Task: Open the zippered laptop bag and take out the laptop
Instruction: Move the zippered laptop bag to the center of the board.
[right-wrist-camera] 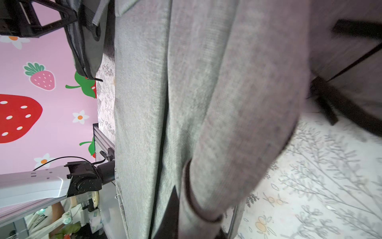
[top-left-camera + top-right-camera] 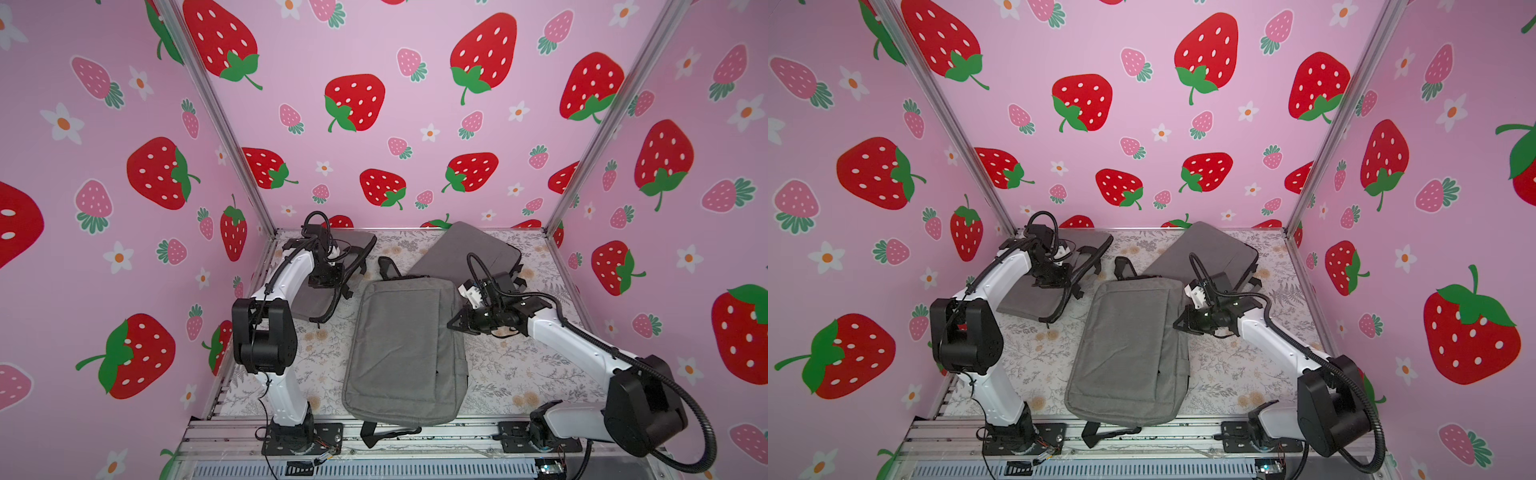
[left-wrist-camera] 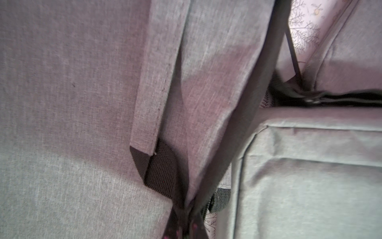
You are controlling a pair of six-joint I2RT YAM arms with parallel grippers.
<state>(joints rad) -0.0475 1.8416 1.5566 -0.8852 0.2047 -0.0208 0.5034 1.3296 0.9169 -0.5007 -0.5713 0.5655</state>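
My right gripper should pull the fold sideways toward the floral tabletop and then let go of the fold. The tabletop is open between that gripper and the nearer side wall.
The grey zippered laptop bag (image 2: 403, 353) (image 2: 1129, 349) lies flat in the middle of the table and is closed. No laptop is in sight. My right gripper (image 2: 451, 325) (image 2: 1177, 325) sits at the bag's right edge near its far corner. In the right wrist view it (image 1: 196, 223) is shut on a fold of the bag's grey fabric (image 1: 237, 124). My left gripper (image 2: 328, 284) (image 2: 1054, 284) is at a second grey bag (image 2: 316, 301) at the back left. There it (image 3: 187, 229) is shut on the edge of that bag's grey fabric (image 3: 248, 124).
A third grey bag (image 2: 465, 249) leans at the back right, just behind my right wrist. The middle bag's black strap (image 2: 386, 432) hangs over the front rail. Pink strawberry walls close in on three sides. The floral tabletop (image 2: 519, 365) shows between bags.
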